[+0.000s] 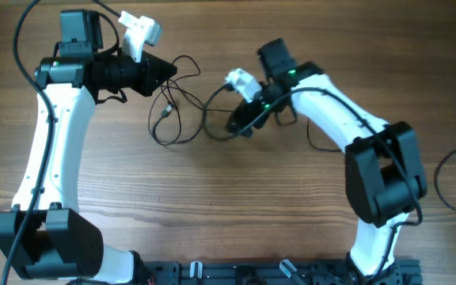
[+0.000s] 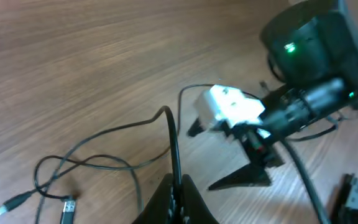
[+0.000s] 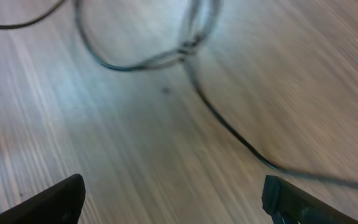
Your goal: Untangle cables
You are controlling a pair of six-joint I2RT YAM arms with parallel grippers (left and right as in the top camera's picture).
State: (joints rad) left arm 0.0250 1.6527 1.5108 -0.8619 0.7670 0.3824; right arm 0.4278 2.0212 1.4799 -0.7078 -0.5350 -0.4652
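My right gripper moves outward and down next onto the single piece of cable trailing from the cable crossing [image 1: 222, 110] [image 3: 232, 131], since it lies below and outward of the gripper's open fingers.
The cables [image 1: 165, 112] are thin black strands lying in loose loops on the wood between the two arms. My left gripper [image 1: 171, 73] is shut on one strand [image 2: 170, 127], which rises from the closed jaws [image 2: 178, 190] and bends off to the left. Two small plug ends [image 2: 15, 203] lie at the lower left of the left wrist view. My right gripper [image 1: 241, 124] hovers just right of the loops, open [image 3: 176, 202], with only bare wood between its fingers. A crossing of strands [image 3: 188, 48] lies ahead of it, and one strand [image 3: 241, 140] trails off to its right.
The right arm's white camera mount [image 2: 232, 106] and dark fingers [image 2: 244, 177] show in the left wrist view, close to the held strand. Thicker black arm cables [image 1: 450, 182] lie at the table's right edge. The arm bases stand at the front edge [image 1: 212, 273].
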